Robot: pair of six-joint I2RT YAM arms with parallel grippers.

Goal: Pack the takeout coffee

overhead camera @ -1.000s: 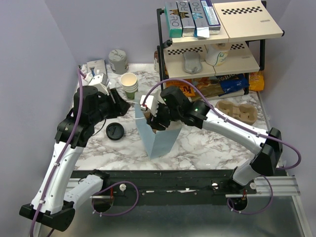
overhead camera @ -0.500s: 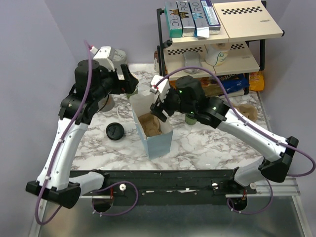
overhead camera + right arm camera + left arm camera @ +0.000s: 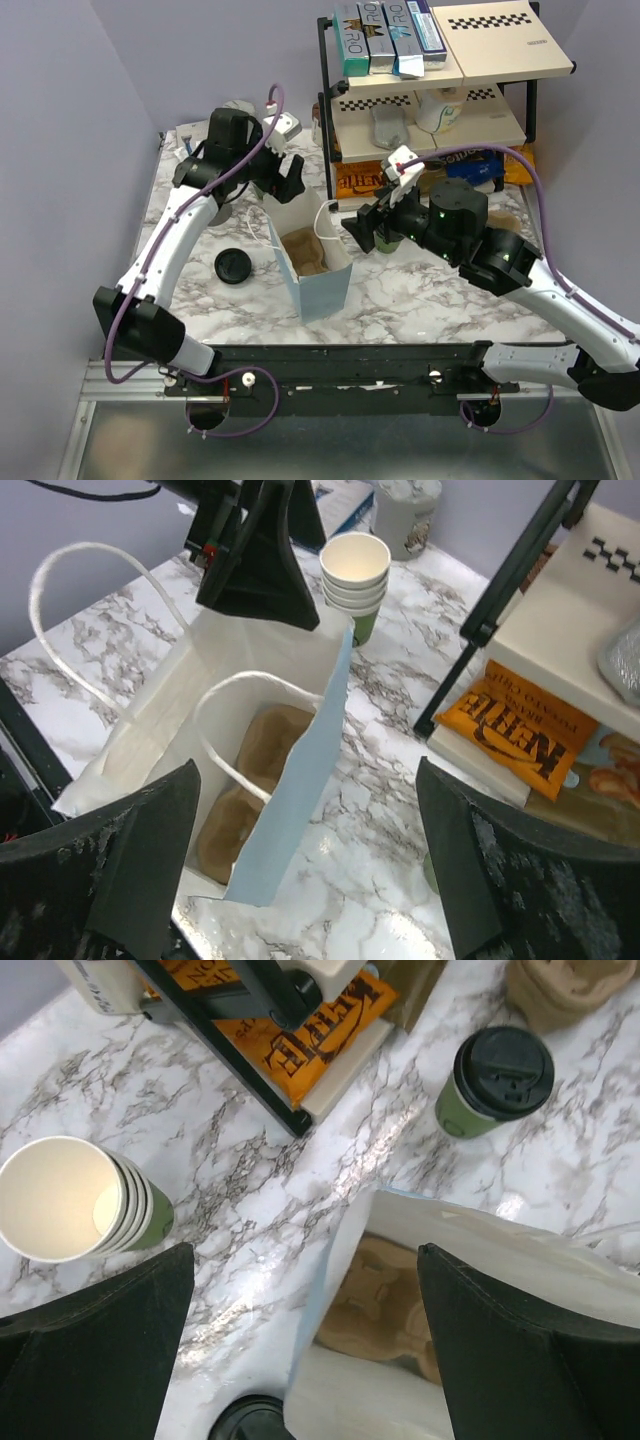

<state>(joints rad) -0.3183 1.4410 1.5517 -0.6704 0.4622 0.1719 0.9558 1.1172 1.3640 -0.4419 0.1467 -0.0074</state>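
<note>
I will next bring my left gripper down, still open, to the bag's far rim near the bag's corner (image 3: 331, 1266).
The takeout coffee (image 3: 495, 1080), green with a black lid, stands upright on the marble right of the bag; in the top view only a green bit of it (image 3: 388, 240) shows behind my right gripper. The white-and-blue paper bag (image 3: 320, 285) stands open with a brown cup carrier (image 3: 385, 1300) inside. My left gripper (image 3: 285, 185) hovers open and empty above the bag's far edge (image 3: 450, 1245). My right gripper (image 3: 362, 228) is open and empty, above the table just right of the bag (image 3: 290, 770).
A stack of lidless cups (image 3: 70, 1200) stands behind the bag's left; it also shows in the right wrist view (image 3: 355, 570). A loose black lid (image 3: 232, 266) lies left of the bag. The black shelf rack (image 3: 430, 90) with an orange chip packet (image 3: 515, 725) stands at the back right.
Both grippers have left the bag's rim. The left arm swung to the right over the bag's far edge. The right arm drew back to the right. The bag now stands open.
</note>
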